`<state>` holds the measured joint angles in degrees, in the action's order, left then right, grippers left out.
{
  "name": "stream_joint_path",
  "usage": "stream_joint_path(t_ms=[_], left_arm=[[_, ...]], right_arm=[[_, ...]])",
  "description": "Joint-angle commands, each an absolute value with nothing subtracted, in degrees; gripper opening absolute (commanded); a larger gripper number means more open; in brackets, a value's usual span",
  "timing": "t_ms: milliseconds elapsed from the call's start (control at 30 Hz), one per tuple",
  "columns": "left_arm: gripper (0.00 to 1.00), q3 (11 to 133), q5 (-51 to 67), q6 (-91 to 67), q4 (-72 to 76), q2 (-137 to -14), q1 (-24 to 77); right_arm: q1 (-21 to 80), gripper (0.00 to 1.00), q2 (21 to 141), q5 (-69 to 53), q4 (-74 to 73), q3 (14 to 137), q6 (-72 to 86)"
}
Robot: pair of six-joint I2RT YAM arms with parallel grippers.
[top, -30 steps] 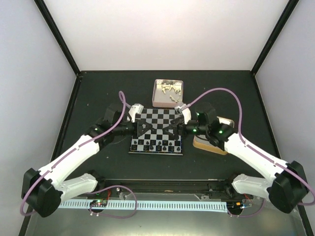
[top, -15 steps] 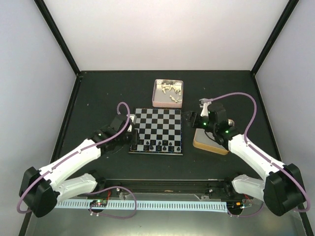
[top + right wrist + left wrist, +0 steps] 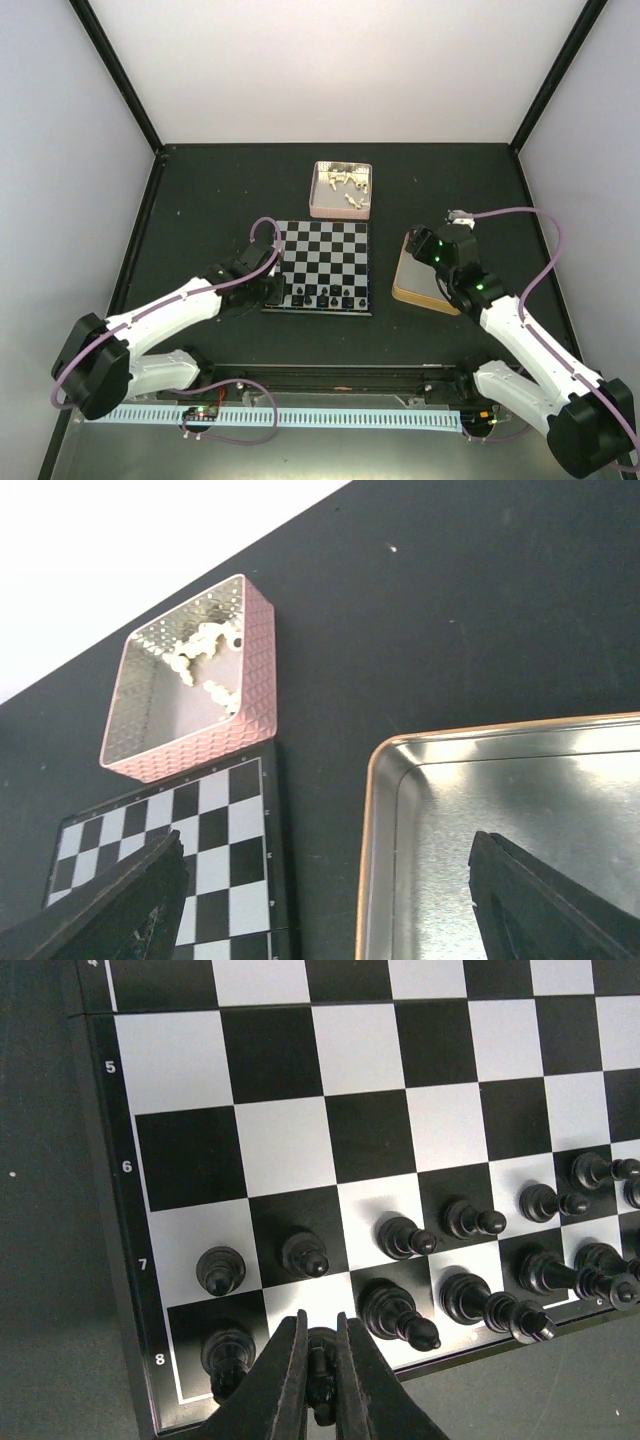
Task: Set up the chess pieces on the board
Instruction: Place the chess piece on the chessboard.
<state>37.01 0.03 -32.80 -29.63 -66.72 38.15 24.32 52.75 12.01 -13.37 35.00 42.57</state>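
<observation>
Next, my left gripper lowers its black piece onto the white near-row square between standing black pieces and opens, since that square lies free.
The board (image 3: 322,250) lies mid-table, and black chess pieces (image 3: 325,297) fill its two near rows. In the left wrist view several black pieces (image 3: 400,1235) stand on rows 7 and 8 of the board (image 3: 370,1130). My left gripper (image 3: 320,1328) is shut on a black piece (image 3: 322,1365) over the row 8 square second from the left. From above, that gripper (image 3: 272,290) sits at the board's near-left corner. The white pieces (image 3: 342,185) lie in a pink tin. My right gripper (image 3: 425,250) hangs open over a metal tin, with nothing between its fingers (image 3: 140,905).
The pink tin (image 3: 318,205) touches the board's far edge and also shows in the right wrist view (image 3: 190,755). A gold-rimmed metal tin (image 3: 420,292) lies right of the board, with a dark strip of table between them. That tin (image 3: 480,810) holds nothing that I can see.
Both grippers have left the middle of the board. The left one drew back to the near-left corner, still shut. The right one swung right, over the metal tin.
</observation>
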Motion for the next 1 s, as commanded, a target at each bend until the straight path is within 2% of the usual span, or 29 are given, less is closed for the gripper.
stream_joint_path(t_ms=[0,733,967], left_arm=[[0.03,36.2,-0.3,-34.0,-27.3,-67.7,39.2],[0.07,33.7,-1.9,-33.6,-22.8,-70.9,40.4],[0.17,33.8,-1.4,-33.8,-23.4,-70.4,40.6]], right_arm=[[24.0,0.78,52.7,16.7,-14.5,34.2,43.5],[24.0,0.78,54.1,15.6,-14.2,34.4,43.4],[24.0,0.78,54.0,15.3,-14.5,34.4,43.4]])
